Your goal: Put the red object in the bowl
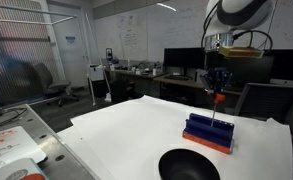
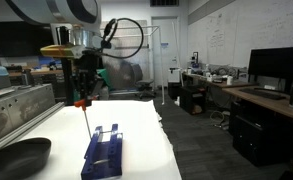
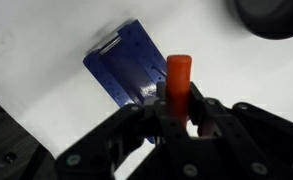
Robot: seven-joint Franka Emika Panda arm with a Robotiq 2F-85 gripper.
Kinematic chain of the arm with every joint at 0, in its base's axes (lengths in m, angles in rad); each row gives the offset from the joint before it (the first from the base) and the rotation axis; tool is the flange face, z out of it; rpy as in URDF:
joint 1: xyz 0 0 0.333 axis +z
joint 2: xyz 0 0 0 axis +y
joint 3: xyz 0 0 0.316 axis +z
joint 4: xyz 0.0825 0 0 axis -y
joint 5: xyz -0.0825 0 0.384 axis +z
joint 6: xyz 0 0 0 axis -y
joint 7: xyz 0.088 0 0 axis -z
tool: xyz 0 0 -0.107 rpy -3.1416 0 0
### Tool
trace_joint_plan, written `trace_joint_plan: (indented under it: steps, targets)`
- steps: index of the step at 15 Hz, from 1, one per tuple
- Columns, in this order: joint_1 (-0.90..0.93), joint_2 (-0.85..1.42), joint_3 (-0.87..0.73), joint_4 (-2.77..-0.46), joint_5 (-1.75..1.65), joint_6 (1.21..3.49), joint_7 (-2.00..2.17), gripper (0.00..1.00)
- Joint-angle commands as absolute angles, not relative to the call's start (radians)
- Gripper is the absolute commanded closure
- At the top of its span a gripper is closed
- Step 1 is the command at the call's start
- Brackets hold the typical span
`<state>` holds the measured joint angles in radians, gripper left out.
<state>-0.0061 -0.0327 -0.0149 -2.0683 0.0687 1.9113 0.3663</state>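
Note:
My gripper carries the red object across from the blue rack to above the black bowl (image 1: 189, 165) next, then lowers it to release.
My gripper (image 3: 176, 105) is shut on the red object (image 3: 178, 76), a red handle with a long, thin metal rod that pokes out below the fingers. In both exterior views the gripper (image 1: 217, 88) (image 2: 82, 92) hangs in the air above the blue rack (image 1: 208, 132) (image 2: 103, 152), with the red object (image 1: 218, 98) (image 2: 82, 103) at its tip. The wrist view shows the blue rack (image 3: 124, 68) below on the white table. The black bowl (image 1: 189, 165) (image 2: 16, 157) stands on the table near the rack; its edge shows at the top right of the wrist view (image 3: 274, 15).
The white table (image 1: 126, 125) (image 2: 56, 125) carries the rack and bowl. A grey side surface with papers (image 1: 11, 145) lies beside it. Desks with monitors (image 1: 181, 62) (image 2: 276, 70) and chairs stand behind.

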Motion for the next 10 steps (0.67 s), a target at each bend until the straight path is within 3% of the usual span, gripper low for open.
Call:
trace_joint_plan:
  steps: [1,10]
  targets:
    - [0.019,-0.136,0.016,-2.044,0.108,1.865,0.294,0.83]
    - [0.053,-0.066,0.021,-2.125,0.534,1.843,0.039,0.84]
